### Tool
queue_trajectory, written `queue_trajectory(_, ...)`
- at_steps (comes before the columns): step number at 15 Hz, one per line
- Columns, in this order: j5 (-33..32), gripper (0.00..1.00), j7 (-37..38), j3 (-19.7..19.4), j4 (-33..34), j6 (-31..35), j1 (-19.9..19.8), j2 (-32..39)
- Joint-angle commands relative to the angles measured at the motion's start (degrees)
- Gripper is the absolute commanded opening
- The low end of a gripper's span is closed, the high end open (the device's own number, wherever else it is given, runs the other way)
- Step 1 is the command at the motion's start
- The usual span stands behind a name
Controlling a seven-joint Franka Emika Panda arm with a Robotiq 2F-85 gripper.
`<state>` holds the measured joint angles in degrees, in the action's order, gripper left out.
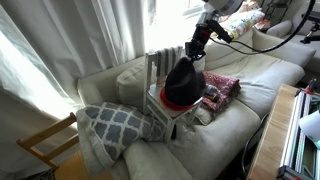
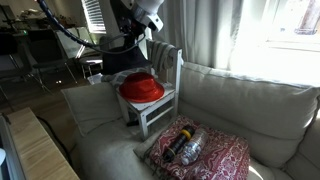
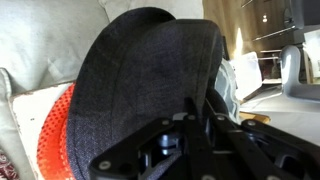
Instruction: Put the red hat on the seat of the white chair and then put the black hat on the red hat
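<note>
The red hat's rim is still uncovered under the tilted black hat, so I need to lower my gripper onto the red hat (image 2: 142,88) (image 3: 55,138) next and let go of the black hat's crown there.
The white chair (image 1: 165,62) (image 2: 171,66) stands on a pale sofa. The red hat (image 2: 142,88) lies on its seat (image 2: 160,104); its rim shows under the black hat in an exterior view (image 1: 170,104) and at the lower left of the wrist view (image 3: 52,132). My gripper (image 1: 193,48) (image 3: 192,112) is shut on the top of the black hat's crown (image 1: 183,82) (image 3: 150,70) and holds it tilted just above the red hat. In an exterior view the black hat is hard to tell from the dark arm (image 2: 128,40).
A red-patterned cloth (image 1: 222,88) (image 2: 215,155) with a dark bottle-like thing (image 2: 185,146) lies on the sofa beside the chair. A grey-and-white pillow (image 1: 110,125) and a bare light-wood chair (image 1: 45,145) are on the other side. A wooden table (image 2: 35,150) stands in front.
</note>
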<state>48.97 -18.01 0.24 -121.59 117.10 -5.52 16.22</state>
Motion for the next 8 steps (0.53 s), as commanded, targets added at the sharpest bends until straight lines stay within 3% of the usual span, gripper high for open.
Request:
queue_trajectory(1, 5.3, 0.02, -5.6, -0.3, 3.8, 0.6, -1.5, 5.2)
queue_trajectory(8, 7.3, 0.02, -10.0, -0.3, 10.5, -1.7, -4.3, 13.7)
